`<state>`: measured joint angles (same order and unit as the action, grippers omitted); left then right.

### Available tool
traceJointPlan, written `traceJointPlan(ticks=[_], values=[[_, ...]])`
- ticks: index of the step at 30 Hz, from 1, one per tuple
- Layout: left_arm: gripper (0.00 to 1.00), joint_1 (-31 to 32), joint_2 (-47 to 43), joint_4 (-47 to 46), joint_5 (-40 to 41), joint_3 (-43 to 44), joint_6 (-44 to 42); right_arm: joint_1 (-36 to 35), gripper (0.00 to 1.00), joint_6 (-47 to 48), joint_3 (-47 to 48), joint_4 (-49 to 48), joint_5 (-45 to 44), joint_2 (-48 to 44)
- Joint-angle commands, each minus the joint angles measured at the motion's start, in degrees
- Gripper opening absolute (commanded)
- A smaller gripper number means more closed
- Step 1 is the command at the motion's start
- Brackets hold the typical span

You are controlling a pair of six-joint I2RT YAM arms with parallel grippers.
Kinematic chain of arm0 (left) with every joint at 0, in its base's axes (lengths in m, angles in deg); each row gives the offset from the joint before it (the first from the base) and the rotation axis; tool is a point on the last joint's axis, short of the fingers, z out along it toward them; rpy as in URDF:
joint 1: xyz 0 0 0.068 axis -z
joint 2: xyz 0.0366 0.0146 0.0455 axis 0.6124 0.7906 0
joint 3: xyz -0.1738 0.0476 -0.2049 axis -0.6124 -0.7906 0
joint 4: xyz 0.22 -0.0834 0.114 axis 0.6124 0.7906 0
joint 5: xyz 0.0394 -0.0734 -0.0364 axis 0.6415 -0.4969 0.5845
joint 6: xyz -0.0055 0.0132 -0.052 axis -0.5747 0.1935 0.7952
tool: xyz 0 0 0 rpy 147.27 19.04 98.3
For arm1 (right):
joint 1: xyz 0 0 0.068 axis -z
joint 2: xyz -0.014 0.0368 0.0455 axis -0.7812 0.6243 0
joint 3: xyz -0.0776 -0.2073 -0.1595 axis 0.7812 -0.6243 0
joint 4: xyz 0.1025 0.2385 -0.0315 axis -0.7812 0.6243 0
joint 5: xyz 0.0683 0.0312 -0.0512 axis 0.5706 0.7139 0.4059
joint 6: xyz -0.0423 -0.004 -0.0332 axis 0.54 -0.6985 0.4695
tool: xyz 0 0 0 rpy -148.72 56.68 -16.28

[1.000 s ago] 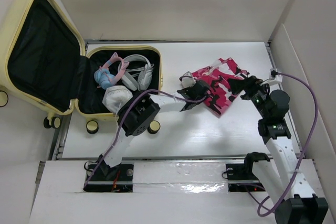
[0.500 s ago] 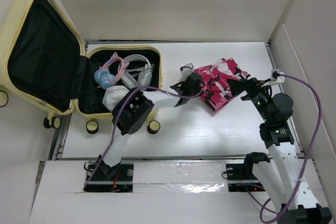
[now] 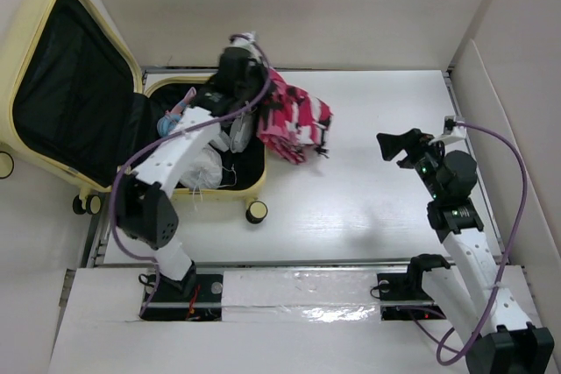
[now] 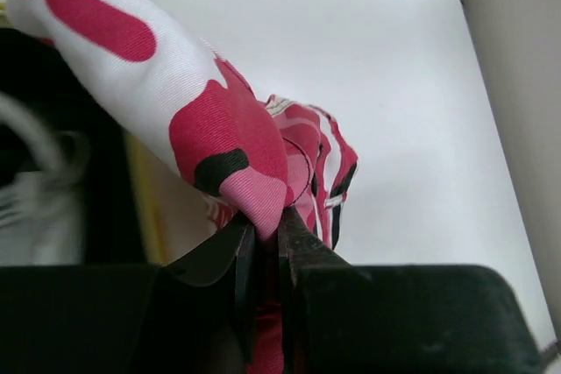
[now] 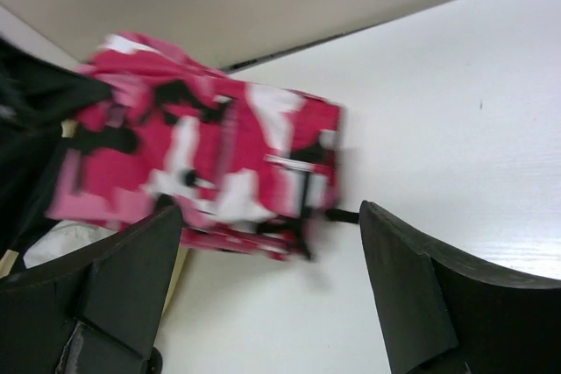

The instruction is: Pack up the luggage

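My left gripper carries the garment (image 3: 294, 120) (image 4: 219, 124) across the suitcase's base toward the raised lid next and lowers the garment's fold inside. The garment still hangs beyond the base's rim.
The pale yellow suitcase (image 3: 61, 6) lies open at the far left, its black-lined lid raised. Its base holds white headphones (image 3: 238, 129), a blue item (image 3: 168, 125) and a white bundle (image 3: 200, 168). My left gripper (image 3: 254, 76) is shut on a pink, white and black patterned garment (image 3: 294, 120), holding it lifted over the base's right rim. In the left wrist view the fingertips (image 4: 267, 234) pinch a pink fold (image 4: 175, 102). My right gripper (image 3: 396, 144) is open and empty at the right; its view shows the garment (image 5: 202, 164) ahead.
Small suitcase wheels (image 3: 256, 212) stick out at the base's near edge. White walls enclose the table at the back and at the right (image 3: 517, 129). A purple cable (image 3: 513, 216) loops beside the right arm.
My left gripper has swung from the table's middle to the suitcase base's back right corner with the garment, lifting it over the suitcase rim. My right gripper stayed open at the right.
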<state>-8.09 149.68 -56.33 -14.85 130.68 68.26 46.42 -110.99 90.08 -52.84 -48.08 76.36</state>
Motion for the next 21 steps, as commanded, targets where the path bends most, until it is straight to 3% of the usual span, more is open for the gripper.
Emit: traceJointPlan(ticks=[1, 9, 15, 21], values=[[0.0, -7.59, -12.09, 1.89, -0.58, -3.4, -5.94, 0.72, 0.88, 1.04, -0.68, -3.08, 0.68, 1.07], [0.0, -33.5, -24.24, -2.68, -10.41, -22.4, -3.22, 1.87, 0.88, 2.1, 0.11, -0.27, 1.39, 0.29], [0.0, -40.12, -28.55, -2.07, -3.94, -30.58, -1.2, 1.87, 0.88, 2.27, 0.2, 0.25, 1.56, 0.28], [0.0, -45.31, -27.6, -1.89, 1.88, -32.79, 0.21, 1.87, 0.88, 2.45, -0.15, -0.45, 2.7, 0.28]])
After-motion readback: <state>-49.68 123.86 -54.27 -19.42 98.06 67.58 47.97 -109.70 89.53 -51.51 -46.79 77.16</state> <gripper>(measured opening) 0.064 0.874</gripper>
